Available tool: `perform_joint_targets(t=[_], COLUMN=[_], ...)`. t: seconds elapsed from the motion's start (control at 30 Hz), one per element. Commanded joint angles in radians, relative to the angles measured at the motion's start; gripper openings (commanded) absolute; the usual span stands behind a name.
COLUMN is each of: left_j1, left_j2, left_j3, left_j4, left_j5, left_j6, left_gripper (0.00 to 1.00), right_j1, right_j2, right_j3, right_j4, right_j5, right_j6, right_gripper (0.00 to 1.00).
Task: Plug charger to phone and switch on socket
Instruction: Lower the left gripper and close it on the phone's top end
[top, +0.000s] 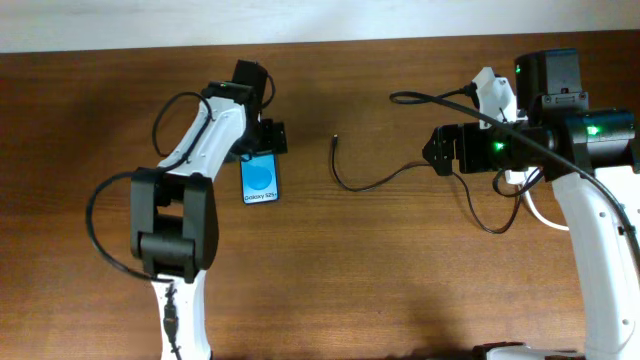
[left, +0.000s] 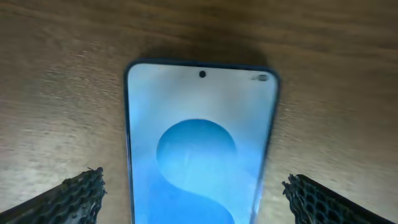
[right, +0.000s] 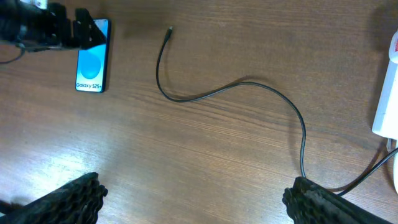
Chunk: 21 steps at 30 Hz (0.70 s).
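Observation:
The phone (top: 259, 167) (left: 194, 191) lies below the open fingers with clear table beside both of its long edges, so I will lower my left gripper around the phone's top end and close.
The phone (top: 260, 181) lies flat on the table with its blue screen up and the "Galaxy S25" text at its near end. My left gripper (top: 262, 138) is open at the phone's far end. In the left wrist view (left: 196, 199) its fingers straddle the phone (left: 202, 124) without touching it. The charger (top: 352, 185) is a thin black cable curving across the middle, its plug tip (top: 335, 138) lying free to the right of the phone. My right gripper (top: 441, 150) is open and empty above the cable's right part. The white socket (top: 496, 95) is mostly hidden under the right arm.
The right wrist view shows the phone (right: 93, 56), the plug tip (right: 170, 28), the cable (right: 249, 83) and the socket's edge (right: 387, 93) at the far right. A thick white cable (top: 541, 213) curves out by the right arm's forearm, near the gripper. The table is dark wood.

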Motion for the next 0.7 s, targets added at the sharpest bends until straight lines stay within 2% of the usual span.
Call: perform_joint_targets(t=[0.0, 0.23, 0.33, 0.47, 0.67], left_j1=[0.001, 0.0, 0.0, 0.0, 0.0], left_j2=[0.045, 0.067, 0.094, 0.097, 0.097], left_j3=[0.008, 0.008, 0.008, 0.008, 0.008], left_j4=[-0.004, 0.007, 0.006, 0.005, -0.029], left_j5=[-0.029, -0.035, 0.004, 0.054, 0.097], left_j6=[0.016, 0.006, -0.004, -0.03, -0.031], left_gripper=[0.99, 0.99, 0.99, 0.85, 0.83], right_j1=[-0.003, -0.003, -0.003, -0.003, -0.003], right_j2=[-0.001, -0.001, 0.0, 0.0, 0.0], right_j3=[0.017, 0.017, 0.017, 0.017, 0.017], right_j4=[0.0, -0.001, -0.001, -0.001, -0.001], right_j5=[-0.009, -0.009, -0.009, -0.009, -0.009], right_j6=[0.001, 0.001, 0.001, 0.001, 0.001], right_gripper=[0.98, 0.98, 0.98, 0.98, 0.98])
